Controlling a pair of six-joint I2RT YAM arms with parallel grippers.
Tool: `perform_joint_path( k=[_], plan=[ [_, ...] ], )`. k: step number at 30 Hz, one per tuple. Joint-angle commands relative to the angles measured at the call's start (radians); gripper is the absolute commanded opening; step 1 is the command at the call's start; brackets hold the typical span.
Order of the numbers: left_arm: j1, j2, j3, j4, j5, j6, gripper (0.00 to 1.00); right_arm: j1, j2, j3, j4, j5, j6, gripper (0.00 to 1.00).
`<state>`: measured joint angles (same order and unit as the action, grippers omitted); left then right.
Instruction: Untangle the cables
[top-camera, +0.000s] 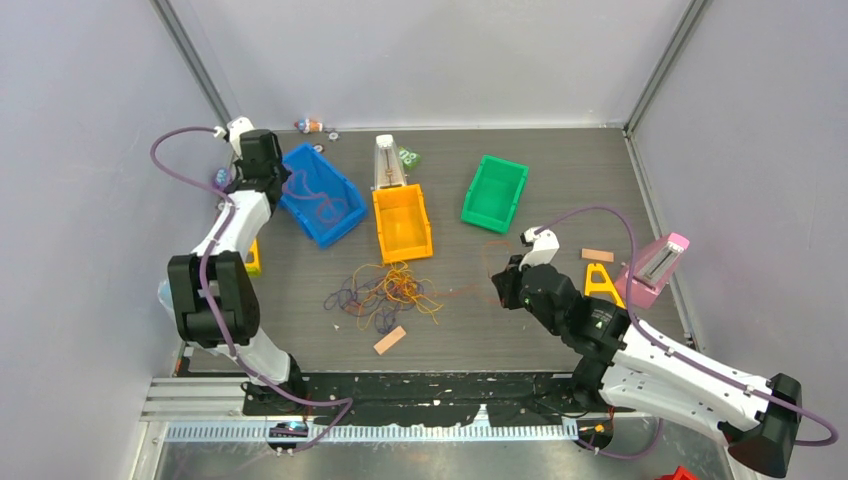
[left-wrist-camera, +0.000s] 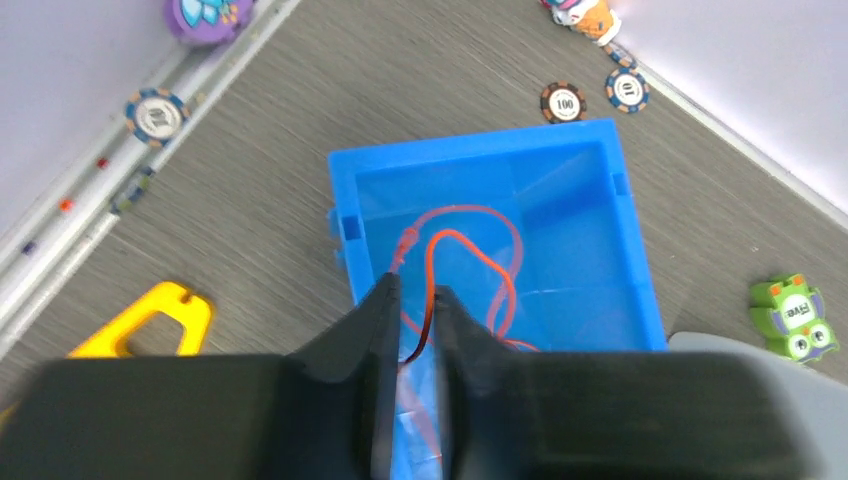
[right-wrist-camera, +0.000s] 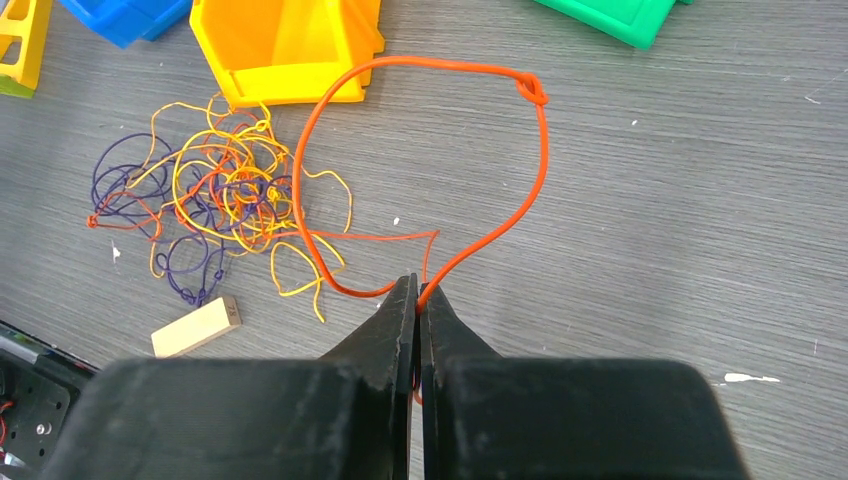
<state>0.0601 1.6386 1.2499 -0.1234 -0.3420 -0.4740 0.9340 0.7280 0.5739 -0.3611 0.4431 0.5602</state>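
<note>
Next, my left gripper opens, then swings back from the blue bin to the part of the orange cable by the tangle (top-camera: 385, 290).
The cables lie as a tangle (top-camera: 385, 290) of yellow, orange and purple loops mid-table, also in the right wrist view (right-wrist-camera: 225, 195). My right gripper (right-wrist-camera: 417, 290) is shut on an orange cable loop (right-wrist-camera: 540, 170) that is drawn out to the right of the tangle and still runs back into it; the gripper shows in the top view (top-camera: 497, 285). My left gripper (left-wrist-camera: 415, 300) hangs over the blue bin (left-wrist-camera: 470, 150), jaws slightly apart. A red cable (left-wrist-camera: 500, 270) lies in the bin and runs up loosely between the fingers.
A yellow bin (top-camera: 402, 222) and a green bin (top-camera: 494, 192) stand behind the tangle, the blue bin (top-camera: 320, 195) at the left. A wooden block (top-camera: 389, 340) lies near the tangle. A yellow frame (top-camera: 600, 280) and a pink metronome (top-camera: 655, 265) are at the right. Chips and toys lie at the back.
</note>
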Motion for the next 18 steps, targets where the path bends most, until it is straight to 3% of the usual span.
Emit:
perform_joint_path(
  k=[1, 4, 10, 14, 18],
  plan=[
    [0.0, 0.008, 0.032, 0.028, 0.07, -0.015, 0.36, -0.001, -0.018, 0.003, 0.022, 0.008, 0.014, 0.05],
    [-0.005, 0.074, 0.146, -0.077, 0.161, -0.004, 0.66, -0.002, 0.001, 0.026, 0.018, -0.001, -0.002, 0.05],
    [-0.099, 0.005, 0.16, -0.1, 0.125, 0.069, 0.98, -0.012, 0.055, 0.211, -0.026, -0.07, -0.099, 0.05],
    [-0.167, -0.08, 0.129, -0.154, 0.102, 0.078, 1.0, -0.014, 0.105, 0.409, -0.089, -0.109, -0.194, 0.05],
    [-0.275, -0.264, -0.033, -0.101, 0.119, 0.06, 1.0, -0.015, 0.167, 0.623, -0.147, -0.128, -0.295, 0.05]
  ],
)
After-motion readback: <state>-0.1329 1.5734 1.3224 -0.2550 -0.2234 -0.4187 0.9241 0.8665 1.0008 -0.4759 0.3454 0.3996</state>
